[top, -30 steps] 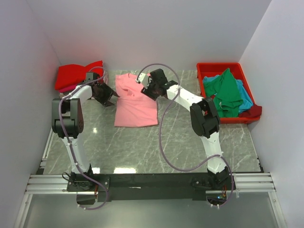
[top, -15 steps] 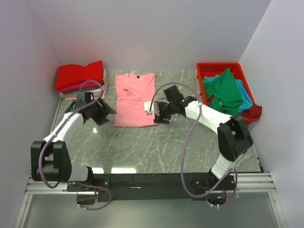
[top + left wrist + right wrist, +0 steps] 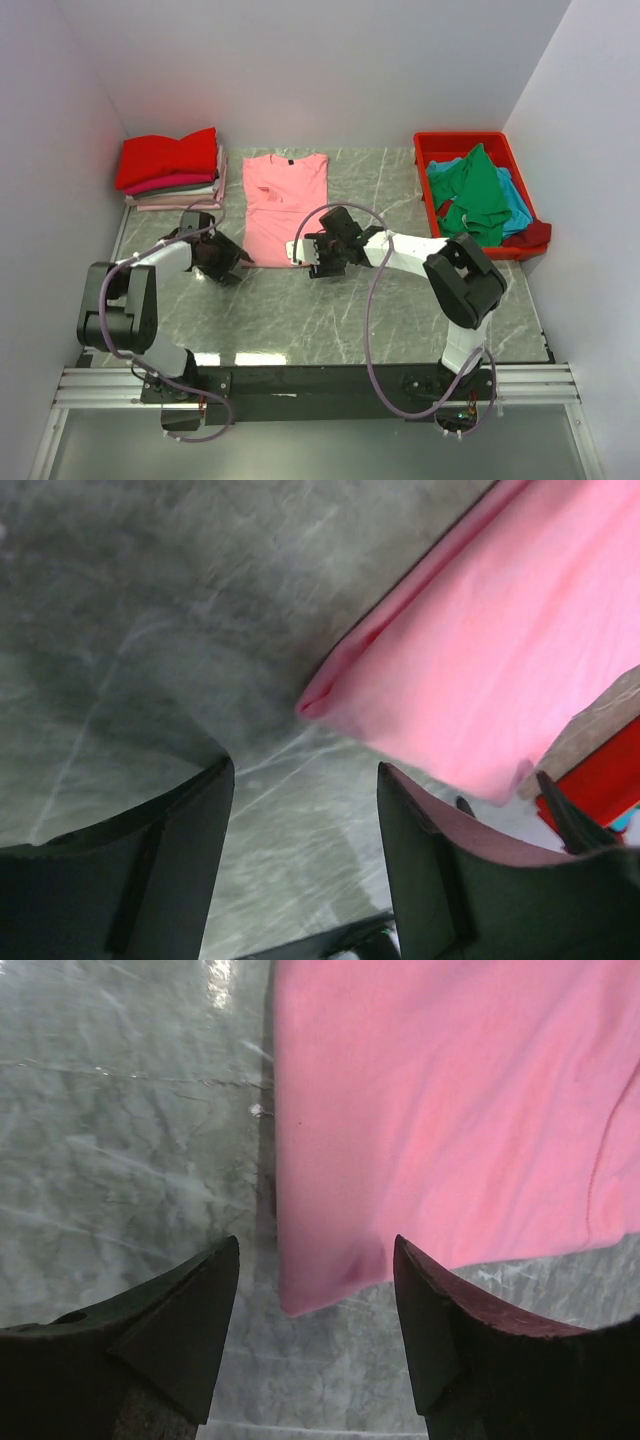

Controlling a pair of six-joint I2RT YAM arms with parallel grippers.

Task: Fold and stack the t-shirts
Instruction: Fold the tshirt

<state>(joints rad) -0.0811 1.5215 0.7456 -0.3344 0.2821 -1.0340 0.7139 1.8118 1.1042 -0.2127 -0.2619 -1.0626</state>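
The pink t-shirt's near corner on the stack's side [image 3: 244, 265] [image 3: 313, 708] is just beyond my left gripper's fingers, in line with the gap between them, so next I will move the gripper gently onto it.
A light pink t-shirt [image 3: 285, 205] lies flat in the middle back of the table, sleeves folded in, dark neck label at the far end. My left gripper [image 3: 232, 265] is open just off its near left corner, which shows between the jaws in the left wrist view [image 3: 330, 695]. My right gripper [image 3: 318, 262] is open at its near right corner, which lies between the jaws in the right wrist view [image 3: 310, 1290]. Neither gripper [image 3: 305, 780] [image 3: 315, 1255] holds cloth. Folded red, magenta and grey shirts [image 3: 168, 168] are stacked at the back left.
A rigid red bin [image 3: 462, 137] at the back right holds loose green [image 3: 478, 195], teal-blue [image 3: 518, 212] and maroon [image 3: 532, 236] shirts. White walls close in the table on the left, back and right. Grey marble tabletop [image 3: 330, 320] lies in front of the pink shirt.
Both grippers have moved from the shirt's far collar end down to its near corners. The bunched top of the shirt now lies flat.
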